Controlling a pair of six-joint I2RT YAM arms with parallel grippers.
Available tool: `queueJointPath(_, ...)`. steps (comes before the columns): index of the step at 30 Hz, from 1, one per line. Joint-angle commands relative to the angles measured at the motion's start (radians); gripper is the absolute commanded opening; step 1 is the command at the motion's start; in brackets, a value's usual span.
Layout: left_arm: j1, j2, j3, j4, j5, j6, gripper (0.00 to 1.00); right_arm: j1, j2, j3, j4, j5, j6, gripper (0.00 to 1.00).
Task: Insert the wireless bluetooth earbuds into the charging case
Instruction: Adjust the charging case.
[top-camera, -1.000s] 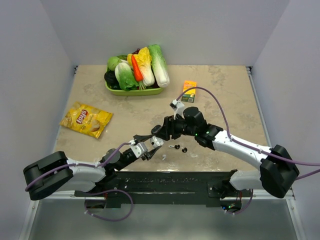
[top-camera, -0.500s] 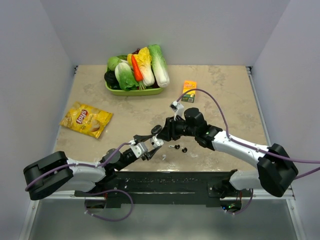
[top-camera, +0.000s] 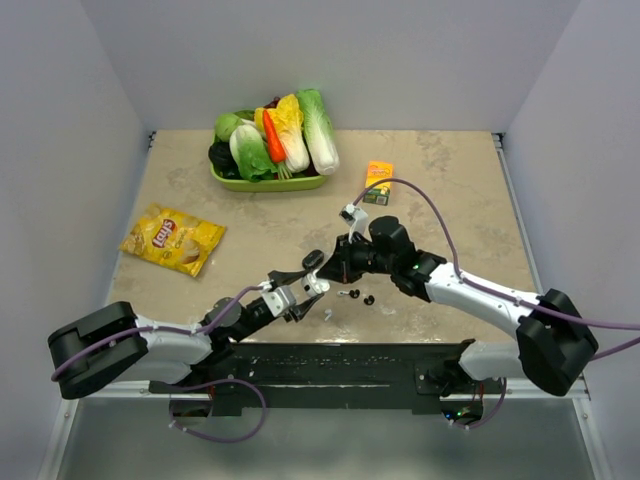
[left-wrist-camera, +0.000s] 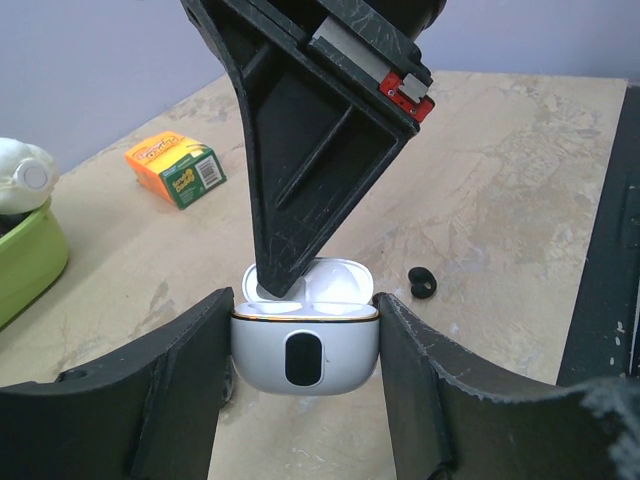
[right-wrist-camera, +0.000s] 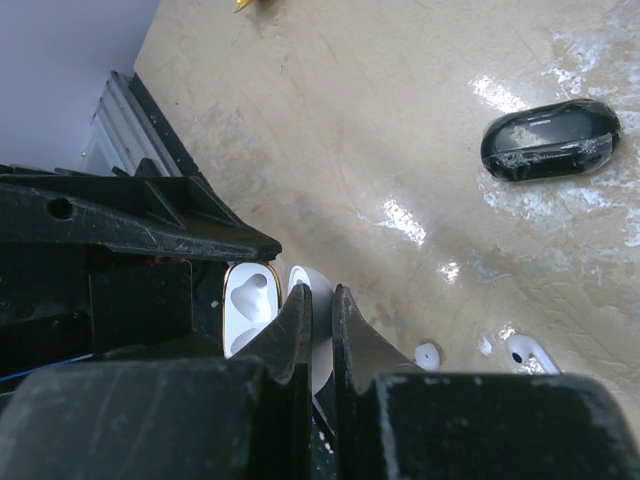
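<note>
My right gripper, shut on the raised lid (top-camera: 321, 285) (right-wrist-camera: 318, 350), lifts and turns upward alongside my left gripper next, then releases the lid, because the case's hollows lie uncovered.
The white charging case (left-wrist-camera: 305, 350) is upright with its lid raised, and my left gripper (left-wrist-camera: 303, 308) is shut on its body, one finger on each side. From above, my right gripper (right-wrist-camera: 320, 297) reaches down and is shut on the raised lid (right-wrist-camera: 318, 350). The case's two hollows (right-wrist-camera: 245, 310) show nothing in them. One black earbud (left-wrist-camera: 423, 283) lies on the table just right of the case. From above, two black earbuds (top-camera: 346, 294) (top-camera: 368, 299) lie right of the grippers (top-camera: 312, 280). Small white pieces (right-wrist-camera: 427, 354) (right-wrist-camera: 530, 352) lie near a black earbud (right-wrist-camera: 550, 138).
A green tray of vegetables (top-camera: 265, 181) stands at the back left. A yellow chip bag (top-camera: 172, 238) lies at the left and an orange carton (top-camera: 377, 182) at the back middle. The black base rail (top-camera: 330, 362) runs along the table's near edge.
My right gripper's jaws have closed onto the case's lid. The left gripper has kept its hold on the case and has not moved.
</note>
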Motion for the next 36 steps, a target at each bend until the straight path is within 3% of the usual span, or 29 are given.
queueJointPath(1,-0.006,0.008,-0.005,0.315,0.007,-0.021,0.02,-0.005,-0.063,0.064,-0.079,0.084,-0.088,0.00)
queueJointPath(2,-0.006,0.015,-0.005,0.313,0.007,-0.022,0.04,-0.007,-0.081,0.071,-0.092,0.090,-0.099,0.00)
queueJointPath(5,-0.006,0.022,0.003,0.297,0.010,-0.033,0.28,-0.005,-0.124,0.100,-0.156,0.146,-0.139,0.00)
queueJointPath(6,-0.006,0.022,0.011,0.284,0.010,-0.036,0.41,-0.005,-0.135,0.109,-0.183,0.170,-0.160,0.00)
queueJointPath(9,-0.004,0.022,0.028,0.234,-0.013,-0.047,0.59,-0.005,-0.166,0.141,-0.236,0.216,-0.194,0.00)
queueJointPath(15,-0.006,-0.004,0.035,0.189,-0.073,-0.053,0.80,-0.004,-0.198,0.167,-0.288,0.270,-0.228,0.00)
queueJointPath(16,-0.006,-0.019,0.035,0.175,-0.079,-0.055,0.98,-0.002,-0.206,0.172,-0.293,0.282,-0.228,0.00)
queueJointPath(24,-0.004,-0.116,0.063,0.076,-0.128,-0.134,1.00,0.030,-0.207,0.227,-0.362,0.370,-0.300,0.00)
queueJointPath(27,-0.004,-0.191,0.148,-0.151,-0.107,-0.183,1.00,0.086,-0.221,0.253,-0.375,0.446,-0.344,0.00)
queueJointPath(28,-0.004,-0.217,0.172,-0.274,-0.084,-0.183,1.00,0.106,-0.223,0.267,-0.388,0.474,-0.363,0.00)
queueJointPath(32,0.012,-0.243,0.258,-0.449,0.109,-0.196,1.00,0.244,-0.198,0.345,-0.472,0.639,-0.479,0.00)
queueJointPath(36,0.086,-0.252,0.351,-0.616,0.315,-0.245,1.00,0.286,-0.232,0.388,-0.501,0.701,-0.579,0.00)
